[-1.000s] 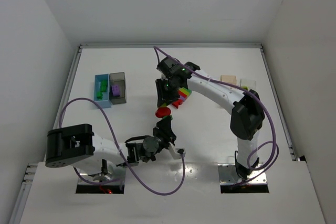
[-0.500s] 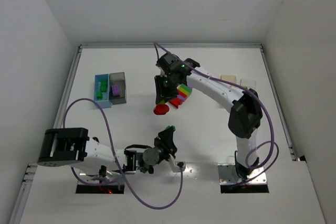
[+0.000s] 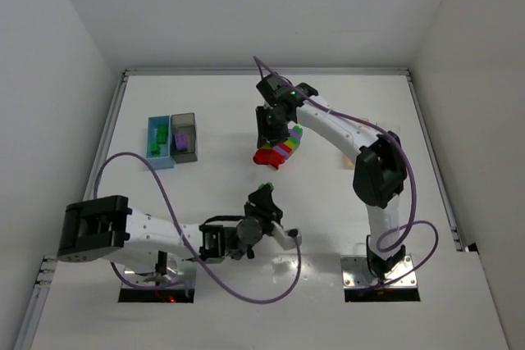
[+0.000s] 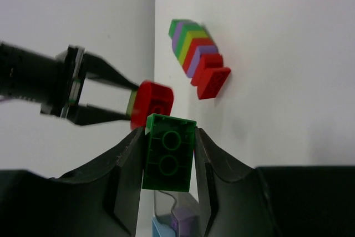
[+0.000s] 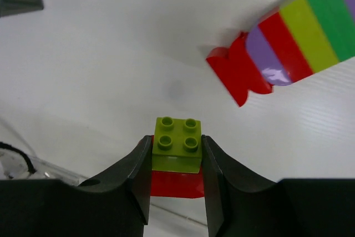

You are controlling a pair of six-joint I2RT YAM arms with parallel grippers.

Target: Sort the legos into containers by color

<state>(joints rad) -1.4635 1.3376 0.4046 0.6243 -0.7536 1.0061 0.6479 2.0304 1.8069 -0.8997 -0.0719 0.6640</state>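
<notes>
My left gripper will move outward and then down over the light blue container (image 3: 157, 142), which is to the gripper's left in the top view. It will let go there beside the matching green bricks.
My left gripper (image 3: 263, 192) is shut on a dark green lego (image 4: 169, 151), which stands upright between the fingers (image 4: 131, 154) near the table's middle front. Farther back, my right gripper (image 3: 266, 155) is shut on a yellow-green lego (image 5: 177, 147) stacked on a red lego (image 5: 176, 185). It hangs just left of the rainbow-striped cluster (image 3: 288, 144), which has red bricks (image 4: 213, 79) at its near end. The light blue container (image 3: 157, 142) holds green bricks. A purple brick lies in the dark grey container (image 3: 184, 138) beside it. The peach and clear containers are hidden behind the right arm.
White walls enclose the table on three sides, with a raised rail (image 3: 115, 120) along the left edge. Purple cables (image 3: 156, 178) loop over the table's front by the arm bases. The right arm (image 3: 373, 174) stretches across the right half.
The right gripper has carried its red and yellow-green piece back and to the right, up beside the rainbow cluster. The left arm has shifted slightly, still holding the green lego.
</notes>
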